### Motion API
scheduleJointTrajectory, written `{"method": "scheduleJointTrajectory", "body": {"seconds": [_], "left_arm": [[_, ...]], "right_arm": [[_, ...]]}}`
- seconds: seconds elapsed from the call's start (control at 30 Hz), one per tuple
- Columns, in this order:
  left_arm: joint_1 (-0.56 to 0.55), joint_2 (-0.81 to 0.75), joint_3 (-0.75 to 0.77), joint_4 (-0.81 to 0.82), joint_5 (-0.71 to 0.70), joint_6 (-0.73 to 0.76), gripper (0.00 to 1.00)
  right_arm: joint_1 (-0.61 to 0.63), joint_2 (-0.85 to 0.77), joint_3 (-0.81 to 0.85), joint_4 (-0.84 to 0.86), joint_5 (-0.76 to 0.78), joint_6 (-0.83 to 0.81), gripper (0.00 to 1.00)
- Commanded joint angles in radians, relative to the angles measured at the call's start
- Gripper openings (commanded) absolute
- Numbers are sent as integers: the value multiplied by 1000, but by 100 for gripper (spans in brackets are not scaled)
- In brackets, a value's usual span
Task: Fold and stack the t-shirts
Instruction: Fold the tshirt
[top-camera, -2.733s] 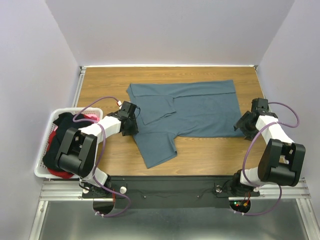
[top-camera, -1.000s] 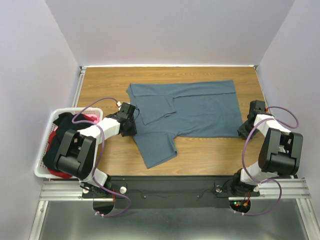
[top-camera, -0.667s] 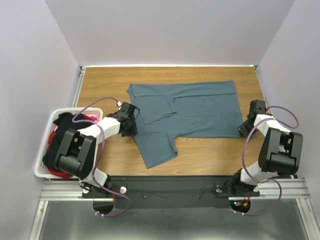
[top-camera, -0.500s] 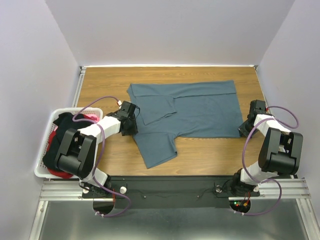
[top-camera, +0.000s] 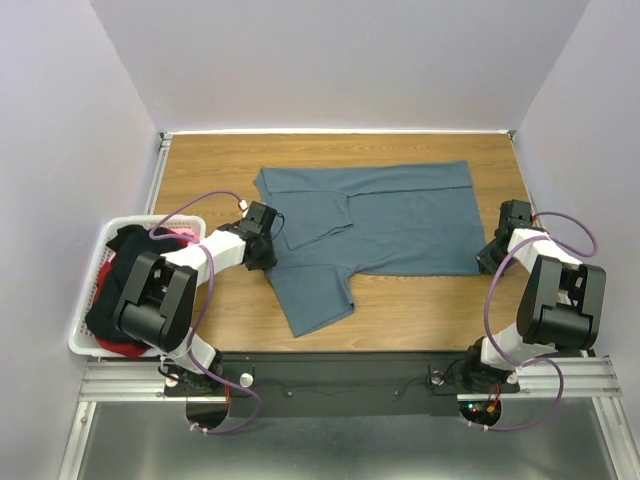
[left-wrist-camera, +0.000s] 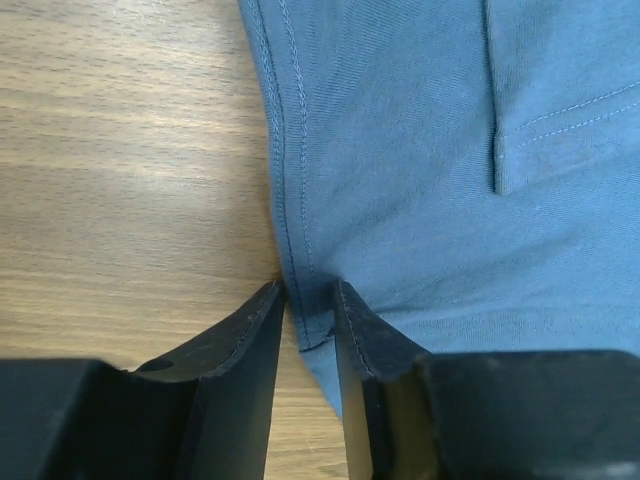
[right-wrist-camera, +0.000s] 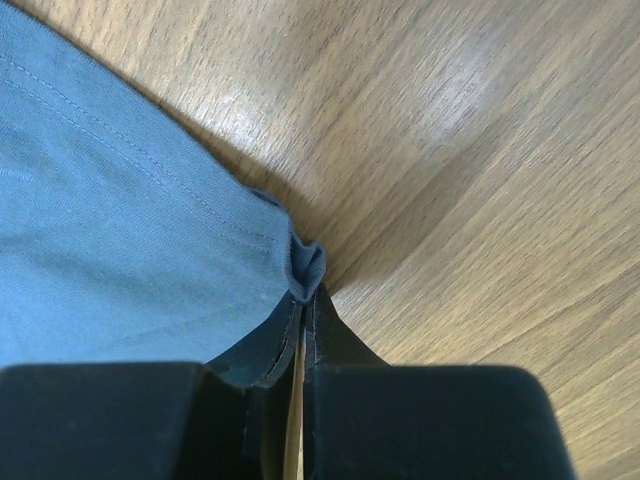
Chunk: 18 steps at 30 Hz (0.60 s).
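Note:
Next, my right gripper sweeps outward and lets go of the t-shirt's corner over the stitched bottom hem (top-camera: 474, 214) (right-wrist-camera: 60, 85) stretching outward of the gripper. The t-shirt's near edge lies unfolded.
A slate blue-grey t-shirt (top-camera: 390, 222) lies spread flat on the wooden table (top-camera: 200, 170), one sleeve folded over its body and the other pointing toward the near edge. My left gripper (top-camera: 267, 255) sits low at the shirt's left side. In the left wrist view its jaws (left-wrist-camera: 308, 290) stand narrowly apart astride the stitched edge of the t-shirt (left-wrist-camera: 420, 180), the cloth between them unpinched. My right gripper (top-camera: 488, 257) is at the shirt's near right corner. In the right wrist view it (right-wrist-camera: 310, 295) is shut on that corner, and the cloth (right-wrist-camera: 110, 220) bunches at the tips.
A white lattice basket (top-camera: 78, 325) stands at the table's left near edge, holding a black t-shirt (top-camera: 122, 265) and a red-pink one (top-camera: 180, 236). Lilac walls close in the back and both sides. Bare wood shows around the spread shirt.
The right gripper moved in to the shirt's right corner and shut on it. The left jaws narrowed around the left edge, and the left arm shifted slightly.

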<state>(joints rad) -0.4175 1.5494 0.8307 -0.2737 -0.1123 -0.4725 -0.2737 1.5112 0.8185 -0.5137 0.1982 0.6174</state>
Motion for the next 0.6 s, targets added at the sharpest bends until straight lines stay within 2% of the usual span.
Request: {"method": "scheduleJointTrajectory", "body": {"seconds": [0.0, 0.03, 0.07, 0.13, 0.17, 0.57], "left_arm": [[-10, 34, -27, -22, -10, 9, 31], [-10, 41, -27, -21, -9, 11, 28], [-13, 43, -27, -24, -7, 12, 19], [-20, 37, -30, -19, -1, 12, 10], [-18, 31, -31, -15, -3, 12, 0], [39, -48, 22, -79, -18, 41, 0]], "right_arm": [[-5, -20, 4, 30, -14, 7, 1], [-5, -22, 4, 30, -14, 7, 1], [-5, -25, 5, 30, -17, 8, 1], [-5, -31, 5, 30, -20, 7, 1], [-5, -32, 7, 30, -17, 8, 1], [-12, -92, 97, -29, 9, -12, 1]]}}
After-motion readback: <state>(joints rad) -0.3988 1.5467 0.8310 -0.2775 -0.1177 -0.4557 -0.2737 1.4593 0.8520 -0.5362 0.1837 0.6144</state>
